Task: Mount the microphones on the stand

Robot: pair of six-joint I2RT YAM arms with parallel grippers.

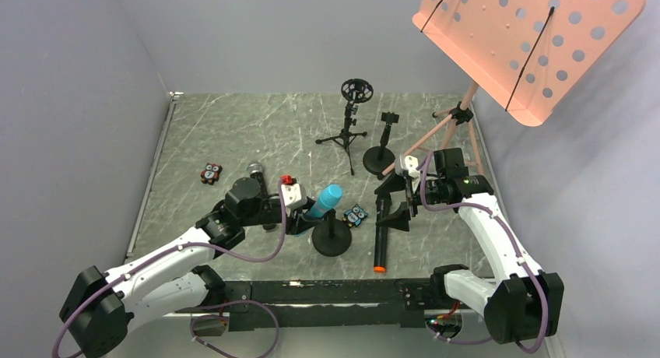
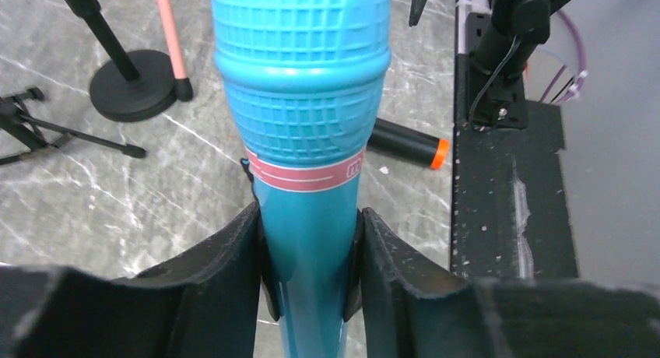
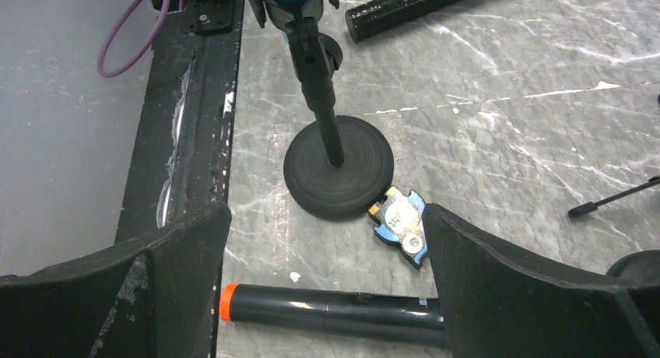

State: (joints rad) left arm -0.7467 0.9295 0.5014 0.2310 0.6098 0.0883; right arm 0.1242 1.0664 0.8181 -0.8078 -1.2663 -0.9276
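Observation:
My left gripper carries the light blue microphone and stand outward and to the left in the top view next, onto the far table corner, since that corner lies bare.
The light blue microphone [image 1: 328, 198] tilts up from the clip of the round-base stand [image 1: 331, 237]. My left gripper [image 1: 300, 218] is shut on its handle, both pads pressed to the blue body [image 2: 300, 85]. The all-black microphone with the orange end ring [image 1: 380, 245] lies flat on the table. My right gripper [image 1: 395, 206] hovers open above this microphone [image 3: 327, 311], touching nothing. A black microphone with a silver mesh head [image 1: 255, 171] lies behind my left wrist, mostly hidden.
A tripod stand with a ring mount [image 1: 354, 117] and a second round-base stand [image 1: 381, 149] are at the back. A pink music stand [image 1: 529, 39] rises at the right. A blue owl figure [image 1: 356, 215] lies by the stand base, another owl [image 1: 210, 173] at the left.

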